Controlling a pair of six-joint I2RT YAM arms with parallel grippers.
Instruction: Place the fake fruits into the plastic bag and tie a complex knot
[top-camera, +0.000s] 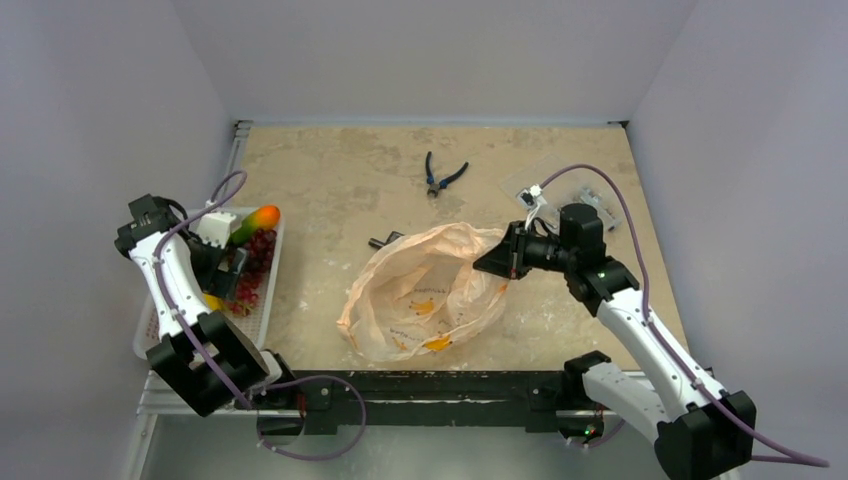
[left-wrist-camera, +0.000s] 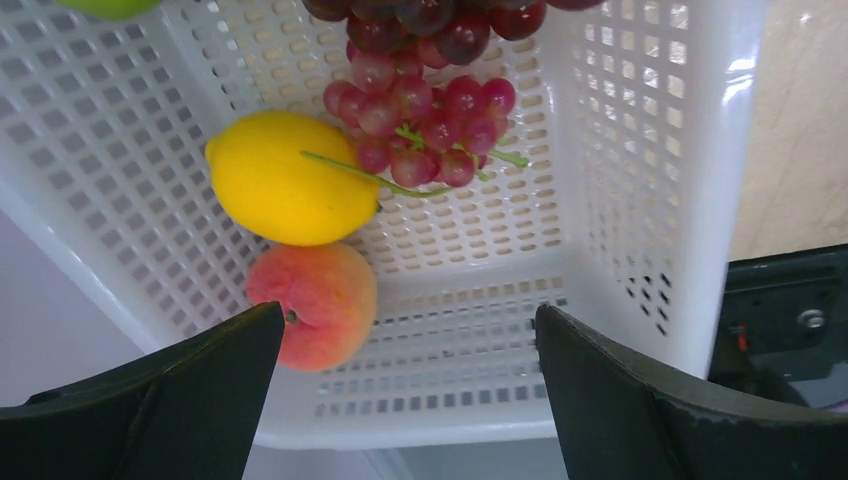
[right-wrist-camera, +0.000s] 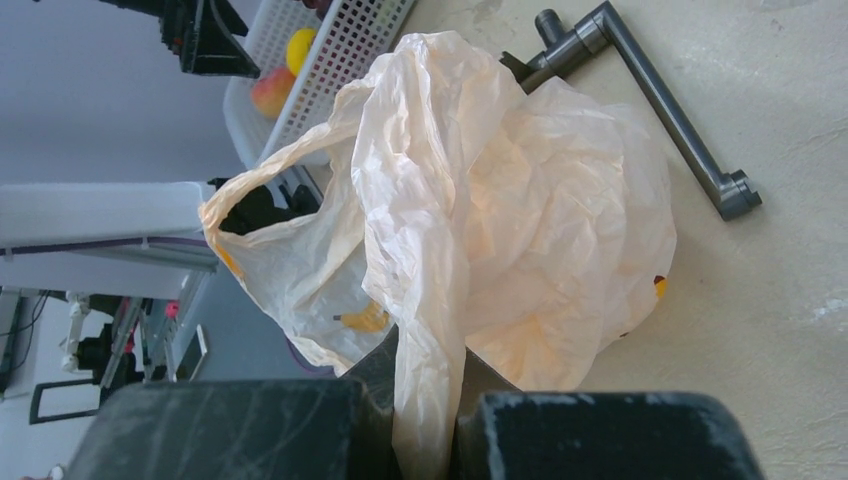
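I will next lower my open left gripper into the basket (top-camera: 150, 335), down to the red grape (left-wrist-camera: 420, 115) bunch next to the yellow citrus.
The pale peach plastic bag (top-camera: 425, 295) lies open-mouthed on the table centre. My right gripper (top-camera: 507, 258) is shut on a bunched strip of its rim and holds that side up; the wrist view shows the strip pinched between the jaws (right-wrist-camera: 425, 375) and the bag (right-wrist-camera: 540, 200) beyond. No knot shows. The fake fruits are in the white mesh basket (top-camera: 150, 335) at the left: a mango (top-camera: 258, 220), a yellow citrus (left-wrist-camera: 290, 178), a peach-coloured fruit (left-wrist-camera: 318, 300), red grapes (left-wrist-camera: 420, 115), dark grapes (left-wrist-camera: 420, 15). My left gripper (left-wrist-camera: 410, 335) is open and empty above the basket's near end, beside the peach-coloured fruit.
Blue-handled pliers (top-camera: 440, 178) lie at the back centre. A dark metal crank-like bar (right-wrist-camera: 660, 110) lies just behind the bag (top-camera: 385, 241). A clear packet (top-camera: 520, 187) sits at the back right behind the right arm. The basket wall (left-wrist-camera: 650, 150) rises on the left gripper's right.
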